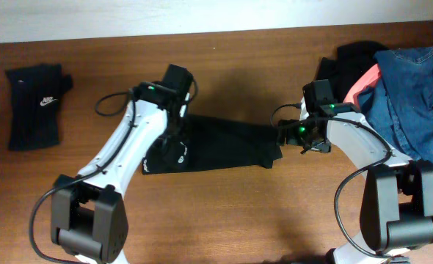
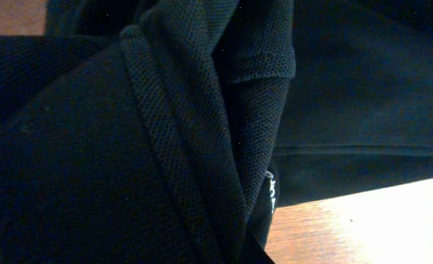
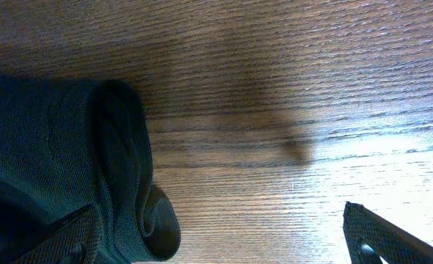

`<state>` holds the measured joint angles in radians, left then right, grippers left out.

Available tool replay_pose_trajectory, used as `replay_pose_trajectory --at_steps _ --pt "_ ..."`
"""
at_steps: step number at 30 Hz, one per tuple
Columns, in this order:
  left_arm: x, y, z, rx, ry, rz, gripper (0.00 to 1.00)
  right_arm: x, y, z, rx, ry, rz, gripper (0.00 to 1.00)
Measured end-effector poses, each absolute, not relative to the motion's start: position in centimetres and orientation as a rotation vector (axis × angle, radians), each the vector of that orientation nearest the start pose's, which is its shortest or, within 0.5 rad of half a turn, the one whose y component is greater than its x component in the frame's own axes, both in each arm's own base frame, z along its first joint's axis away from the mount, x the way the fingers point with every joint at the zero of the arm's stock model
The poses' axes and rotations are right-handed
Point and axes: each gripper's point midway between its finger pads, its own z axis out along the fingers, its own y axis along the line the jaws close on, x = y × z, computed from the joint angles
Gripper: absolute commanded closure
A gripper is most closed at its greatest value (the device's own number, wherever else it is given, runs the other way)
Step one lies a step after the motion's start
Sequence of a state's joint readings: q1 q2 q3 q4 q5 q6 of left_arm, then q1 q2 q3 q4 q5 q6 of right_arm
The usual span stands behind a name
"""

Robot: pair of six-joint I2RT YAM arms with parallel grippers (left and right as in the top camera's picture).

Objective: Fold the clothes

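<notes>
The black shirt still lies as a long cloth, so my left gripper should next carry the held fabric over it toward its rolled edge and release there.
The black shirt lies folded into a long band across the middle of the table. My left gripper is raised above the table, shut on its left part. In the left wrist view black mesh fabric fills the frame and bunches into a ridge towards the jaws, hiding the fingers; the gripper is shut on that cloth. My right gripper stands at the shirt's right end, open wide. One finger rests over the rolled edge of the shirt, the other finger over bare wood.
A folded black piece with a white swoosh lies at the far left. A heap of blue denim, a coral-pink piece and more black cloth sits at the back right corner.
</notes>
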<state>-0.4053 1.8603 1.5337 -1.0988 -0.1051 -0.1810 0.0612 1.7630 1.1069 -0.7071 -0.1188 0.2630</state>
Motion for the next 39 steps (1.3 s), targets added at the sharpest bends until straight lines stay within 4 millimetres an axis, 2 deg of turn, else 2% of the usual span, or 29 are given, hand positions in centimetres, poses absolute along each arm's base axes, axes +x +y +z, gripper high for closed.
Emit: replay_pose_trajectory --at_steps 6,12,20,24,32,39 --pt "35.6 -15.9 10.5 0.364 2.897 0.126 0.99 35.0 4.2 3.1 0.277 2.935 0.222 0.01" --pt "35.4 -19.3 10.8 0.401 2.834 0.087 0.99 35.0 4.2 3.1 0.276 2.934 0.223 0.01" --pt "34.9 -22.6 11.1 0.415 2.779 0.027 0.99 35.1 4.0 3.2 0.279 2.929 0.228 0.01" --pt "35.3 -24.4 11.6 0.394 2.732 -0.026 0.99 35.2 3.1 3.2 0.326 2.921 0.265 0.01" --pt "36.0 -27.4 12.4 0.354 2.652 -0.124 0.99 34.9 -0.9 3.3 0.490 2.904 0.323 0.02" --pt "36.6 -30.5 11.2 0.362 2.607 -0.194 0.99 34.8 -1.3 3.3 0.510 2.901 0.340 0.01"
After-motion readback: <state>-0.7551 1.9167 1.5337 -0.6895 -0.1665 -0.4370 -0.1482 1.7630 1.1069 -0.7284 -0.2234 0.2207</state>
